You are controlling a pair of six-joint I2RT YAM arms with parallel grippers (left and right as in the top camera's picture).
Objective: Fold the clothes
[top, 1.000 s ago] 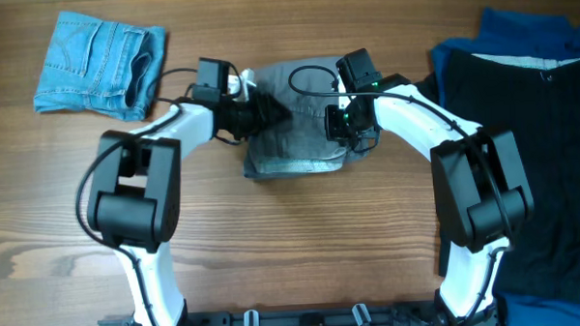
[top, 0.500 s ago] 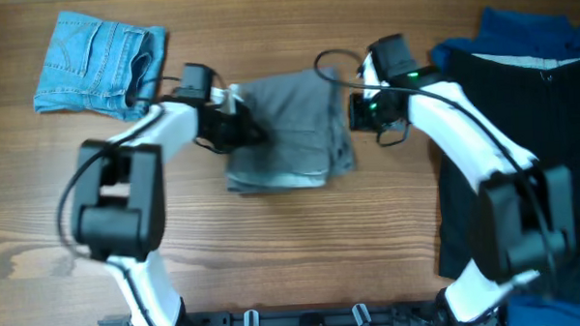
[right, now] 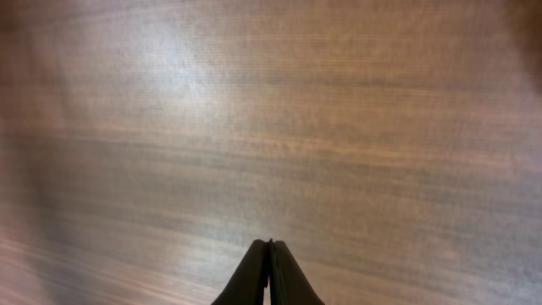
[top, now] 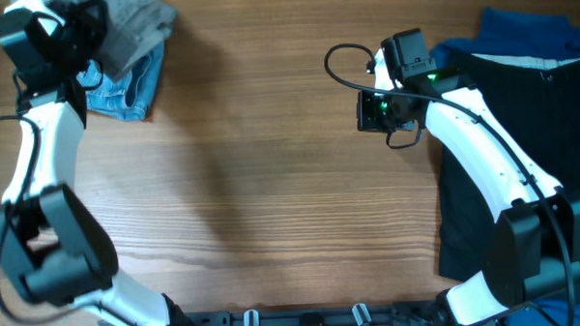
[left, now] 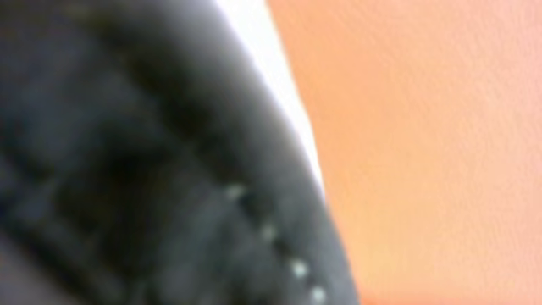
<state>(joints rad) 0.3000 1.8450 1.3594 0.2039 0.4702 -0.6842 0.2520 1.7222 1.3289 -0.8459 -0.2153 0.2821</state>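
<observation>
The robot needs to bring the held grey shorts in its left gripper down onto the light-blue denim shorts below next and let go, as the grey cloth already hangs over them.
The folded grey shorts are at the far left corner, bunched over the light-blue denim shorts. My left gripper is against their left edge and seems shut on them; its fingers are hidden by cloth. The left wrist view shows blurred dark grey fabric with a stitched seam on its left and bare orange-tan surface on its right. My right gripper is shut and empty over bare wood right of centre; its closed fingertips show above the tabletop in the right wrist view.
A black garment lies spread along the right side, over a royal-blue garment at the far right corner. A black cable loops by the right wrist. The wooden table spans the middle.
The left arm swept the grey shorts from the table's middle to the far left corner, onto the denim shorts. The right gripper let go and stayed right of centre.
</observation>
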